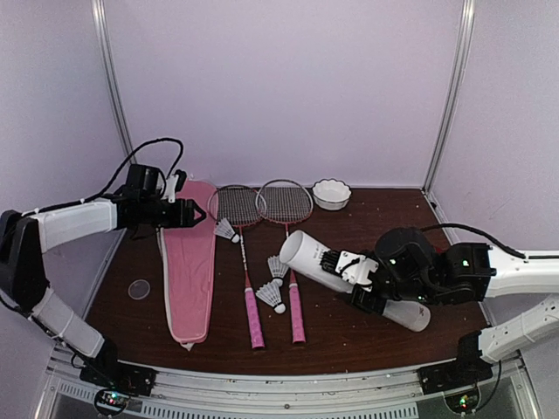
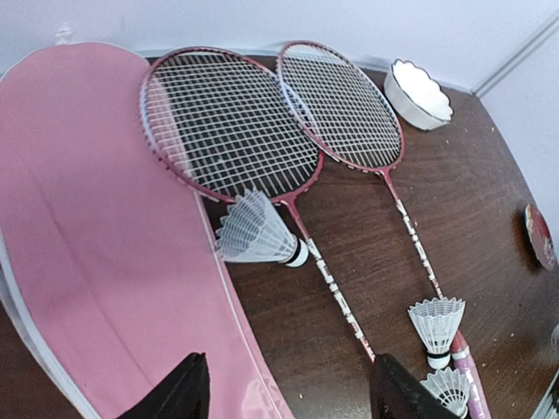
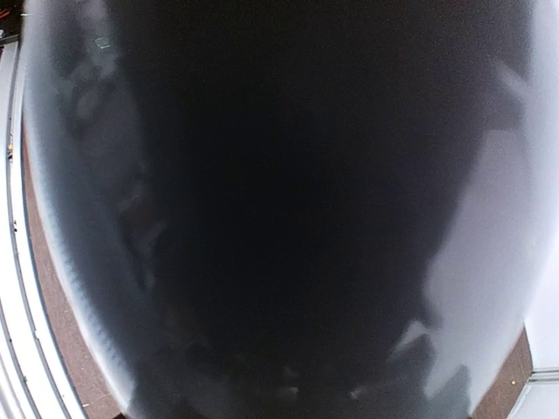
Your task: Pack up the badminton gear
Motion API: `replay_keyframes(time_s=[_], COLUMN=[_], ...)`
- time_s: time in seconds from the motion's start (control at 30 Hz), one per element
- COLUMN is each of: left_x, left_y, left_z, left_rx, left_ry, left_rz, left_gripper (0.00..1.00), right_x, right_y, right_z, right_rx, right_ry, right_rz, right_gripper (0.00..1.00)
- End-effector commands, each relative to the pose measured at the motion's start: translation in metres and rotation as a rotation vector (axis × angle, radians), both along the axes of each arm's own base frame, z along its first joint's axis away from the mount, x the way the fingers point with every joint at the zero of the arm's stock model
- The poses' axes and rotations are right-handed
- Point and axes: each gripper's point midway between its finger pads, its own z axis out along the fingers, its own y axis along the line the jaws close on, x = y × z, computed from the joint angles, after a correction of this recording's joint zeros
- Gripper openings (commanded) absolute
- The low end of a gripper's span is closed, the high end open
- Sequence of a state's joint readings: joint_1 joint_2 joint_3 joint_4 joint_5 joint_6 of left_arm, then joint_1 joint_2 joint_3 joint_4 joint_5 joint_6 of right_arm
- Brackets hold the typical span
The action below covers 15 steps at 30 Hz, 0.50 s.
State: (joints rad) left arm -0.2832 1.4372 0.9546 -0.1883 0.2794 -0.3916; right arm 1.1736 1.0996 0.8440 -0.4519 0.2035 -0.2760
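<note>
The shuttlecock's feather skirt is below my left gripper and to its right in the top view, spreading toward the open fingers. I need to lower them across onto it.
Two rackets with pink handles lie side by side, heads to the back: left racket (image 1: 236,206) (image 2: 227,122), right racket (image 1: 284,202) (image 2: 341,105). The pink cover (image 1: 189,262) (image 2: 96,244) lies flat to their left. One shuttlecock (image 1: 227,230) (image 2: 258,234) rests at the left racket's throat; two more (image 1: 278,266) (image 1: 272,298) lie between the shafts. My left gripper (image 1: 203,214) (image 2: 288,375) hovers open over the cover's edge, holding nothing. My right gripper (image 1: 334,262) is shut on the white tube (image 1: 301,250) (image 3: 279,209), which fills the right wrist view.
A white scalloped bowl (image 1: 331,194) (image 2: 417,93) sits at the back of the table. A red patterned dish (image 2: 540,236) shows at the right edge of the left wrist view. A small clear round lid (image 1: 139,289) lies left of the cover.
</note>
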Motion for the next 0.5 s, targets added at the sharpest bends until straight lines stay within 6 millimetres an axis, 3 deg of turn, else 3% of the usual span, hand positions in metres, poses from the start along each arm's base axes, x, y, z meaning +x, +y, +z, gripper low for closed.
replay_keyframes(time_s=[0.0, 0.07, 0.2, 0.33, 0.47], left_x=[0.041, 0.062, 0.083, 0.093, 0.091], left_y=[-0.040, -0.047, -0.053, -0.061, -0.069], left_z=[0.022, 0.015, -0.008, -0.035, -0.058], left_rx=[-0.003, 0.011, -0.003, -0.012, -0.028], left_ry=[-0.093, -0.071, -0.020, 0.040, 0.092], left_rz=[-0.223, -0.246, -0.265, -0.299, -0.333], left_gripper=[0.66, 0.67, 0.66, 0.64, 0.57], right_x=[0.003, 0.003, 0.003, 0.004, 0.005], right_y=[0.003, 0.003, 0.000, -0.003, -0.005], right_z=[0.013, 0.013, 0.013, 0.012, 0.010], right_rx=[0.076, 0.082, 0.088, 0.095, 0.085], right_ry=[0.012, 0.018, 0.030, 0.033, 0.033], right_rz=[-0.019, -0.021, -0.027, -0.038, -0.042], right_gripper=[0.35, 0.35, 0.35, 0.35, 0.35])
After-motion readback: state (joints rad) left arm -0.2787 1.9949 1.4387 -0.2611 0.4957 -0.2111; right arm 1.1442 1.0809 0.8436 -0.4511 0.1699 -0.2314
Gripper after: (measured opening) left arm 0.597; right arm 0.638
